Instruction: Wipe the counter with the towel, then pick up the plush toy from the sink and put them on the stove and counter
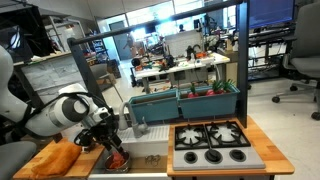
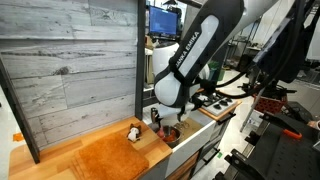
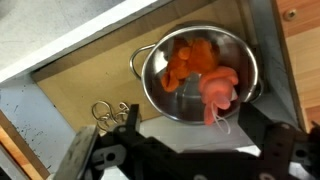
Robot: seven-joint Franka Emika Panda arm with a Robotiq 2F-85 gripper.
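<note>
The gripper moves down onto the pink plush toy's lower end [image 3: 212,106] below its open fingers next, since that end hangs over the bowl's rim.
In the wrist view a pink plush toy [image 3: 219,88] lies in a metal bowl [image 3: 160,92] and hangs over its near rim, beside an orange plush piece [image 3: 184,60]. My gripper [image 3: 195,125] hovers just above the bowl, open wide, with the pink toy's lower end between its dark fingers [image 3: 133,121] and not gripped. In both exterior views the gripper [image 1: 115,148] [image 2: 168,128] is low over the sink [image 1: 140,162]. The orange towel [image 1: 55,158] [image 2: 105,158] lies flat on the wooden counter [image 1: 30,168] [image 2: 45,160] beside the sink. The stove [image 1: 210,143] is on the sink's other side.
A grey plank back wall [image 2: 70,60] stands behind the counter. A small dark-and-white object [image 2: 133,132] sits at the towel's corner. Thin wire loops [image 3: 106,112] lie beside the bowl. Teal bins [image 1: 185,100] stand behind the stove.
</note>
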